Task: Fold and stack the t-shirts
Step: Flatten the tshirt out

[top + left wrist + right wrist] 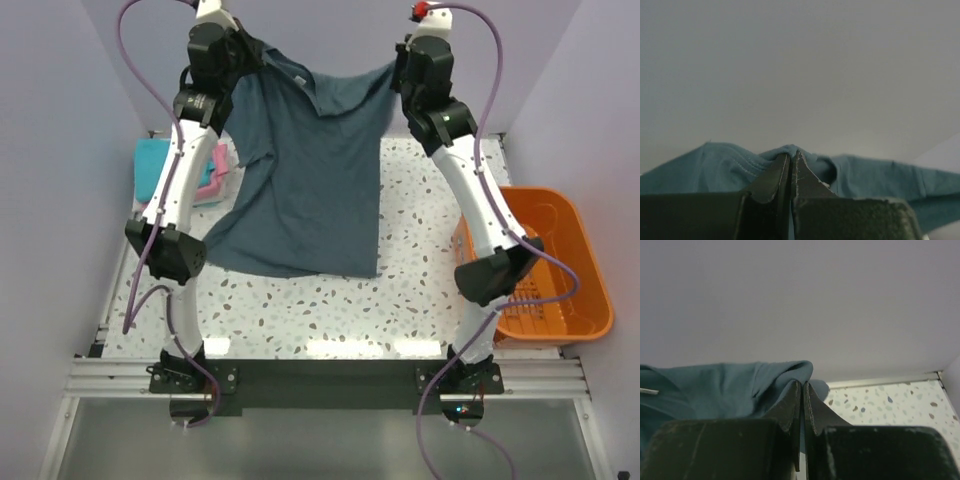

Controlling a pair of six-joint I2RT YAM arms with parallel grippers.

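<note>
The left gripper will move back and down to its release spot over the table and let go, because that spot is below and back of it.
The dark slate blue-grey t-shirt (305,170) hangs in the air over the back of the table, stretched between both grippers, its lower hem draping down towards the tabletop. My left gripper (247,50) is shut on its left shoulder; the left wrist view shows the cloth (715,165) pinched between the jaws of that gripper (791,154). My right gripper (398,62) is shut on the right shoulder; the right wrist view shows the cloth (715,387) bunched over that gripper (803,385). A turquoise t-shirt (152,160) and a pink t-shirt (208,185) lie folded at the table's left edge, partly behind my left arm.
An orange plastic bin (545,265) stands at the right edge, beside my right arm. The speckled white tabletop (330,310) shows in front of the hanging shirt. Plain walls close in at the back and both sides.
</note>
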